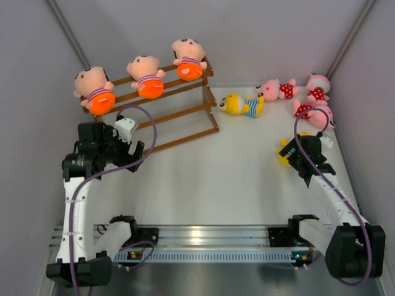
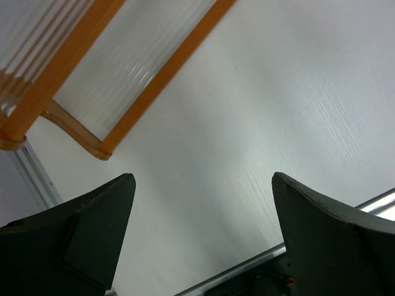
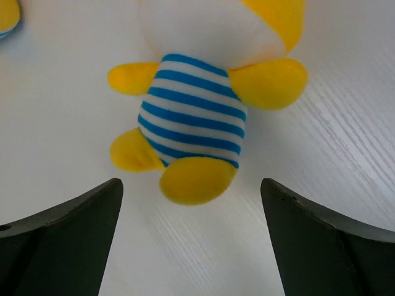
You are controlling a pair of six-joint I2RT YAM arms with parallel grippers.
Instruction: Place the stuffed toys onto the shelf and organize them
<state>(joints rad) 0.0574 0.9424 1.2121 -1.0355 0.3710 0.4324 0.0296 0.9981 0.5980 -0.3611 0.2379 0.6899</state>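
The yellow doll's nearest foot (image 3: 198, 177) is below my right gripper, between its open fingers, so I need to lower the gripper over that foot toward the striped hem and close.
The brown wooden shelf (image 1: 185, 114) stands at the back left; three peach-faced dolls in orange shorts (image 1: 145, 77) sit on its top tier. A yellow doll in a blue-striped shirt (image 1: 242, 105) lies on the table right of the shelf. Three pink dolls in red polka-dot dresses (image 1: 311, 102) lie at the back right. My right gripper (image 1: 291, 154) is open over a second yellow striped doll (image 3: 194, 120), whose feet lie just ahead of the open gripper (image 3: 191, 240). My left gripper (image 1: 134, 157) is open and empty in front of the shelf's lower frame (image 2: 92, 145).
Grey walls close the table in at the left, back and right. The arms' mounting rail (image 1: 210, 237) runs along the near edge. A bit of another yellow doll (image 3: 6, 15) shows at the top left of the right wrist view.
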